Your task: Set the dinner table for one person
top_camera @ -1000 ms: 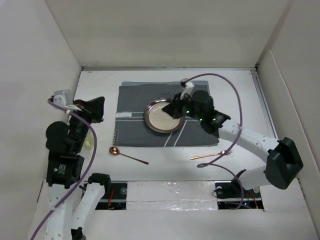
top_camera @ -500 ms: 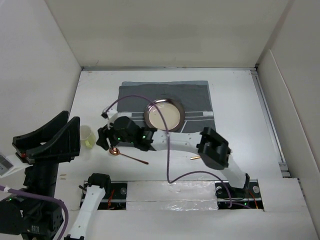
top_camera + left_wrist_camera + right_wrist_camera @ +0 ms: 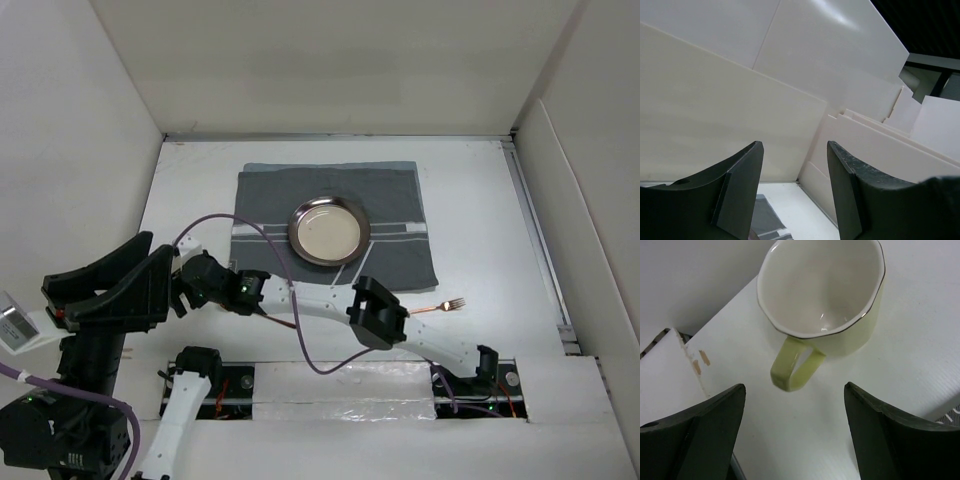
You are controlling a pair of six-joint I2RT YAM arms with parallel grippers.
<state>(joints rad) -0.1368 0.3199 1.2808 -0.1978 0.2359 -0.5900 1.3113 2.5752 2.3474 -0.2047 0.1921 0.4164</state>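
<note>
My right gripper eases toward the cup and closes around the handle next, since that handle sits just ahead of the gap between the open fingers.
My right arm reaches across the white dinner table to its left side. There my right gripper stands open just in front of a pale yellow-green cup. The cup is upright and empty, its handle pointing at the gap of the gripper, apart from both fingers. In the top view my raised left gripper hides the cup. That gripper is open and empty, aimed up at the white panels. A metal plate lies on the dark grey placemat. A copper fork lies to the right.
White upright panels close in the table on the left, back and right. The right arm's purple cable loops over the placemat's left edge. The table's left edge runs close beside the cup.
The right arm swung from the plate across to the cup at the left and its gripper opened. The left arm rose toward the camera and its gripper opened too.
</note>
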